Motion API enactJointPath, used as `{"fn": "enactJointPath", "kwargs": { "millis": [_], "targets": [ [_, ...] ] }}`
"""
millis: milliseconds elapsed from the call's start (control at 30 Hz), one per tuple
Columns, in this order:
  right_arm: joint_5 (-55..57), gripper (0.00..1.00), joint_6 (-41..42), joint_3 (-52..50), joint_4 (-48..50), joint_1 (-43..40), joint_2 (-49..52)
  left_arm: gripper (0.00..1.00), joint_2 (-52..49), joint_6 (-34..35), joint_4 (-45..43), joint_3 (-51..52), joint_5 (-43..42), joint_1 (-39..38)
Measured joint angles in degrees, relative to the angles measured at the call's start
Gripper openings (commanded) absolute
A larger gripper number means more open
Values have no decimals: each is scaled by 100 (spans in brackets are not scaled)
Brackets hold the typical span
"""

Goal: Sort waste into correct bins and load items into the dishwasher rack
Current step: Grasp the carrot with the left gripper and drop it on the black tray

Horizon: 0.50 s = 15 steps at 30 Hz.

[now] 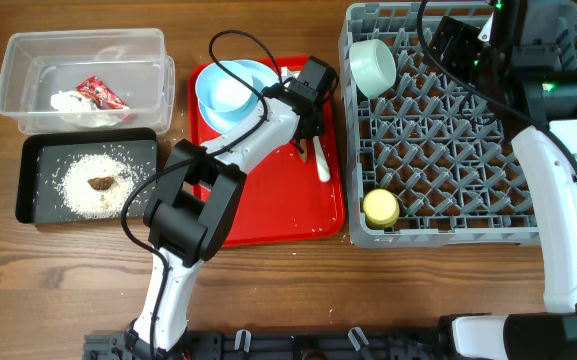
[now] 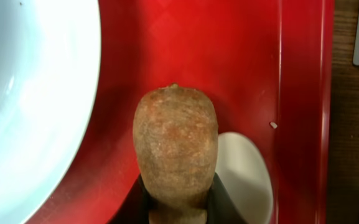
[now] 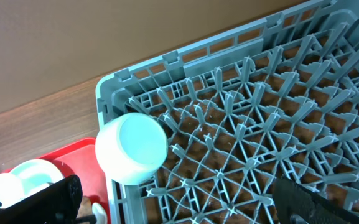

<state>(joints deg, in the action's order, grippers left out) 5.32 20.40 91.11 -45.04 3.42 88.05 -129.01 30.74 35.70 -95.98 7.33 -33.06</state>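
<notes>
I should lift my left gripper off the red tray next and carry the carrot over the rice, because the black tray already holds rice and the brown lump.
My left gripper is over the red tray and shut on the orange-brown carrot-like stick. The white spoon lies right beside it and also shows in the left wrist view. A blue-green bowl sits on the pale plate at the tray's back. My right gripper is open and empty above the rack. A second bowl lies on its side in the rack's back left corner. The yellow cup stands at its front left.
The clear tub at back left holds the red-and-white wrapper and white tissue. The black tray in front of it holds rice and the brown lump.
</notes>
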Motion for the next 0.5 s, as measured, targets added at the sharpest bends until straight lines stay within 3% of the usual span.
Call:
{"fn": "enactJointPath", "kwargs": {
  "millis": [267, 500],
  "targets": [
    [-361, 99, 2, 0, 46, 20, 0, 4, 221, -46, 984, -138, -13, 31],
    [-424, 96, -15, 0, 260, 431, 0, 4, 1934, -109, 2262, -151, -26, 479]
  ]
}}
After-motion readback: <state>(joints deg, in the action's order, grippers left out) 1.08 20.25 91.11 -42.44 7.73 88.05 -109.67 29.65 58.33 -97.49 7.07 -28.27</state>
